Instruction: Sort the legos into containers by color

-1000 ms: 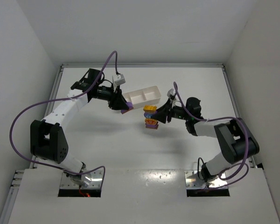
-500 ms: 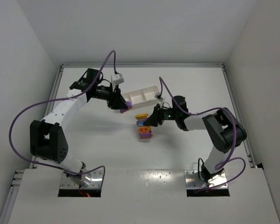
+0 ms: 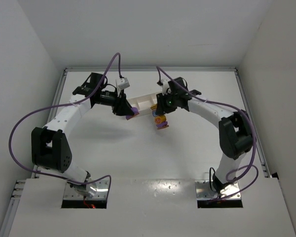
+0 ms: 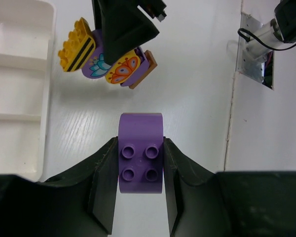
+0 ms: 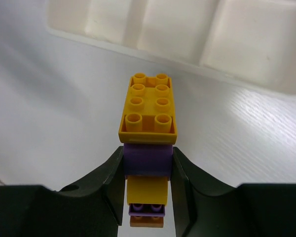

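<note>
My right gripper moves its stack back from the tray and down onto the table [image 3: 164, 139] next, because the stack joins yellow, purple and orange legos.
My left gripper [image 4: 140, 170] is shut on a purple lego [image 4: 140, 153] with a rounded top, held above the table; it also shows in the top view [image 3: 132, 112], just left of the white tray [image 3: 147, 100]. My right gripper [image 5: 147, 170] is shut on a stack of legos [image 5: 147, 116]: a yellow brick on top, then purple, yellow, purple and orange pieces. It holds the stack off the table just in front of the white three-compartment tray [image 5: 177, 34]. The stack shows in the top view [image 3: 161, 121] and in the left wrist view [image 4: 108, 61].
The tray's three compartments [image 4: 15, 84] look empty. Grey walls close the table on the left, back and right. The right arm's base plate [image 4: 259, 54] is at the near edge.
My right arm has swung up and back toward the tray, carrying the lego stack with it to the tray's near side. My left gripper has barely moved, still holding the purple lego.
</note>
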